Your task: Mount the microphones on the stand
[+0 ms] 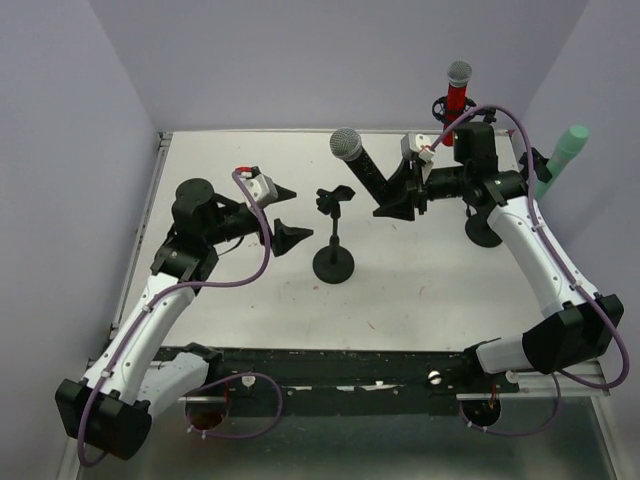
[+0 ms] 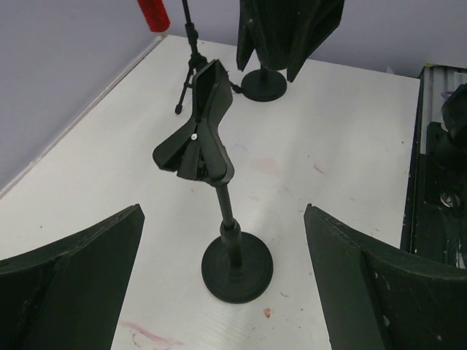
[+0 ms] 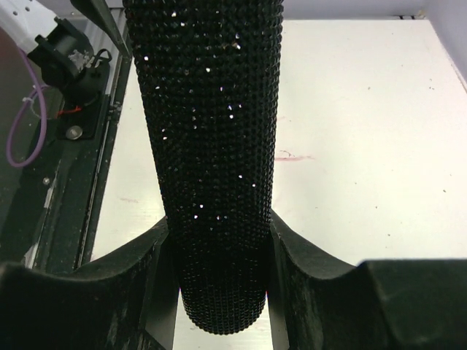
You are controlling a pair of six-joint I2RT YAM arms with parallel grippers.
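Note:
The empty clip (image 1: 335, 198) is below my right gripper and to its left in the top view. My right gripper will next move down and across to release the microphone there.
The black stand with a round base (image 1: 333, 265) and an empty clip (image 1: 335, 198) stands mid-table. In the left wrist view the clip (image 2: 201, 135) tilts on its post above the base (image 2: 237, 268). My left gripper (image 1: 289, 216) (image 2: 222, 219) is open just left of the stand, with nothing between its fingers. My right gripper (image 1: 400, 195) (image 3: 219, 248) is shut on the black microphone (image 1: 368, 172) (image 3: 211, 146), held tilted above and right of the clip, silver mesh head (image 1: 346, 143) up. The red microphone (image 1: 458, 95) stands in a holder at the back. The mint-green microphone (image 1: 562, 155) sits at the far right.
A thin tripod stand (image 2: 191, 58) carries the red microphone (image 2: 153, 13) near the back wall. Another round stand base (image 1: 485, 233) (image 2: 264, 84) sits by the right arm. Purple walls close in the table on three sides. A dark rail (image 1: 400, 375) runs along the near edge.

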